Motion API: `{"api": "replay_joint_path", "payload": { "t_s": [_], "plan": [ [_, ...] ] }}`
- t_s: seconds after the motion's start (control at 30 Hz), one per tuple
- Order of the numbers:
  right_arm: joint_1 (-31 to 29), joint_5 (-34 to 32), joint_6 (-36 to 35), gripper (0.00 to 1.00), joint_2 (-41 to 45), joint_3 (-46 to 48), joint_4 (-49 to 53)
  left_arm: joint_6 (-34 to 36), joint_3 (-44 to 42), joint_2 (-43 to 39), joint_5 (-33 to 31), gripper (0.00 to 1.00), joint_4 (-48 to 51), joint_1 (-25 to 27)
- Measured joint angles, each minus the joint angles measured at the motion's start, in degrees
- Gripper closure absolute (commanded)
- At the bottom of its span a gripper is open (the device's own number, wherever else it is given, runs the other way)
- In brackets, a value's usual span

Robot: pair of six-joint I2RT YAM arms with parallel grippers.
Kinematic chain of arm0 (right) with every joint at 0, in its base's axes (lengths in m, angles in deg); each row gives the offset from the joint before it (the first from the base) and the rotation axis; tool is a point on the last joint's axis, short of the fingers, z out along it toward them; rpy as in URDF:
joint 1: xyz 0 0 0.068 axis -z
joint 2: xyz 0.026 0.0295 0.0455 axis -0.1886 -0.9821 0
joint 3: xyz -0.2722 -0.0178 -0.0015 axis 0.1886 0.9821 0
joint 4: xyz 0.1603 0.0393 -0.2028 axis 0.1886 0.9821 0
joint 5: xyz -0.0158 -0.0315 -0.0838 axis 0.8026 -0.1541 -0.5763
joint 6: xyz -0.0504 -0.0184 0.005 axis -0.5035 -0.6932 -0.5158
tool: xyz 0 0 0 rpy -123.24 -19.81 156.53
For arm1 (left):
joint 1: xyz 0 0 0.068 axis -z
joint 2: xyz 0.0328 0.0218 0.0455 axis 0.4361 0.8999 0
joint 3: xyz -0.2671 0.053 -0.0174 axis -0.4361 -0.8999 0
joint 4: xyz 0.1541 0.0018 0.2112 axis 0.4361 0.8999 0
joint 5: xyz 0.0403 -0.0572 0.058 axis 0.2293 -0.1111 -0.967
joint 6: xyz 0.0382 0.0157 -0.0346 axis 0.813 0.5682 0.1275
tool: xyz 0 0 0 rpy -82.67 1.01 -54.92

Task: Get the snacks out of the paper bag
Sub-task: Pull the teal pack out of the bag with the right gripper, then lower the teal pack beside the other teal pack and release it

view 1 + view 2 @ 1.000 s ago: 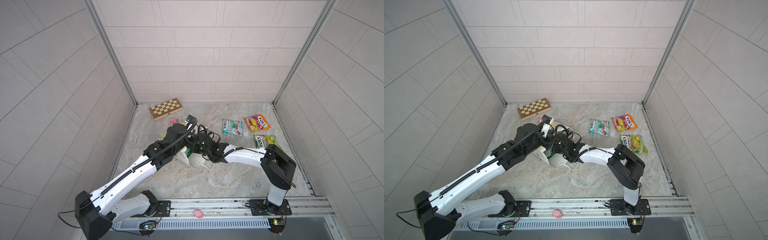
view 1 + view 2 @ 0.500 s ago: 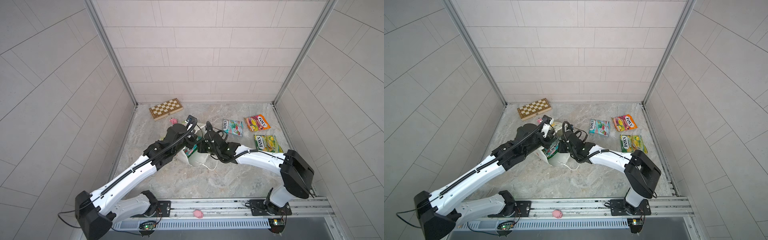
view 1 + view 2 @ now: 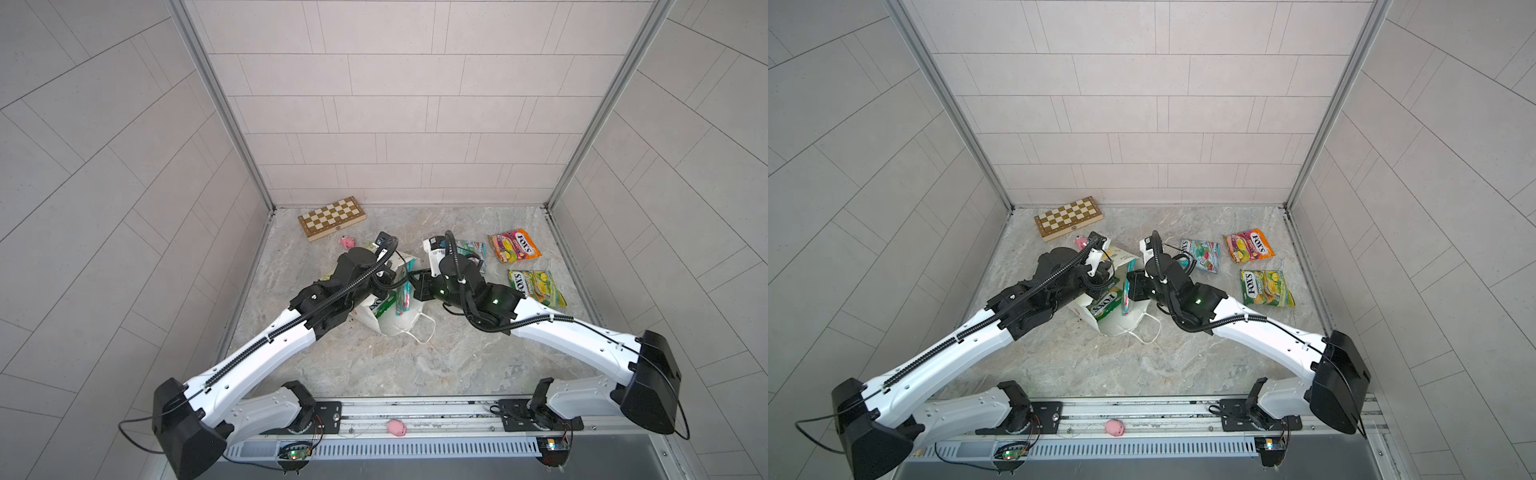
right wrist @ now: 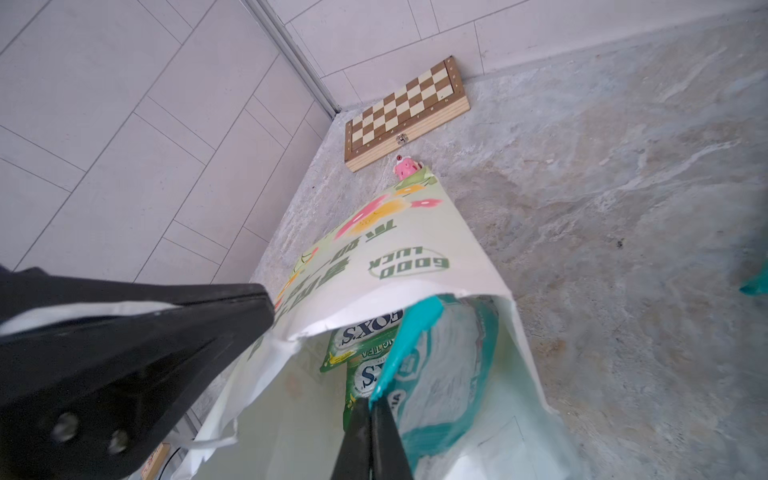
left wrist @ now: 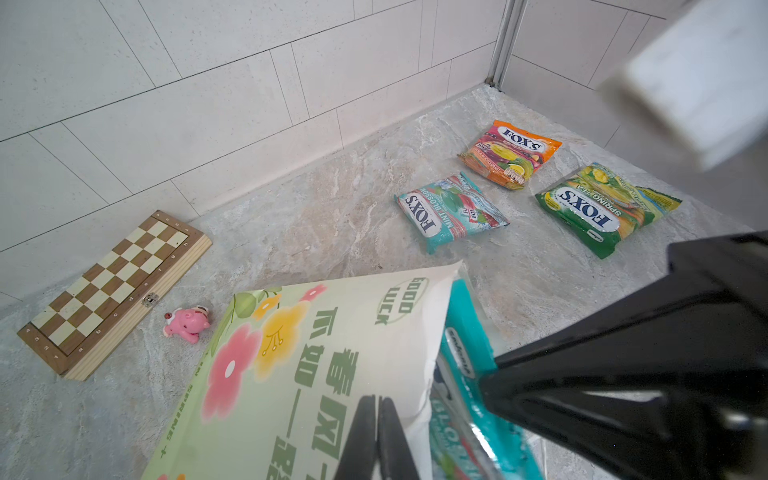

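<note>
The teal packet goes away from the bag's opening in my right gripper next, down to the floor (image 3: 1230, 286) beside the green snack for release, as other snacks lie there.
The white paper bag (image 3: 390, 322) (image 3: 1121, 326) lies tilted at mid-floor, its mouth facing the right arm. My left gripper (image 5: 377, 399) is shut on the bag's printed wall (image 5: 291, 374) near the rim. My right gripper (image 4: 370, 401) is shut on the edge of a teal snack packet (image 4: 440, 374) (image 3: 402, 297) that stands partly out of the mouth. A green packet (image 4: 365, 336) (image 3: 1104, 301) lies inside beside it. Three snacks lie on the floor to the right: teal (image 5: 451, 212), orange (image 5: 509, 153), green (image 5: 602, 205).
A folded wooden chessboard (image 3: 332, 218) lies by the back wall at the left, and a small pink toy pig (image 3: 347, 241) sits just in front of it. Another pink pig (image 3: 397, 428) rests on the front rail. The bag's cord handle (image 3: 424, 332) trails on the floor.
My right gripper has drawn back from deep in the bag toward its mouth, bringing the teal packet up with it. The left arm holds still.
</note>
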Motion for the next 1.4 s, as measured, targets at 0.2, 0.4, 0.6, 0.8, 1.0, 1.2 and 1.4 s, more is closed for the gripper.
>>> {"api": "replay_joint_path", "payload": {
  "t_s": [0.2, 0.4, 0.6, 0.8, 1.0, 1.2, 1.4],
  "plan": [
    [2.6, 1.1, -3.6, 1.00, 7.7, 0.0, 6.0, -0.5, 0.1, 0.6, -0.7, 1.00, 0.0, 0.0],
    [7.7, 2.9, -5.1, 1.00, 14.5, 0.0, 10.4, -0.9, 0.1, 0.7, -0.9, 1.00, 0.1, 0.0],
    [14.3, 5.2, -5.9, 1.00, 17.8, 0.0, 14.6, -0.9, 0.1, 0.7, -1.1, 1.00, 0.2, 0.0],
    [23.9, 8.3, -6.1, 1.00, 17.9, 4.0, 15.1, -0.9, 0.1, 0.7, -1.1, 1.00, 0.4, 0.0],
    [35.6, 14.4, -6.2, 1.00, 10.9, 13.4, 9.7, -1.1, 0.2, 0.7, -1.1, 1.00, 0.4, 0.0],
    [45.3, 25.1, -5.7, 1.00, -8.9, 17.4, -1.4, -1.1, 0.2, 1.0, -1.1, 1.00, 0.5, 0.0],
    [46.9, 29.9, -5.9, 1.00, -17.1, 16.1, -4.4, -1.1, 0.3, 1.2, -1.3, 1.00, 0.5, 0.0]
  ]
}}
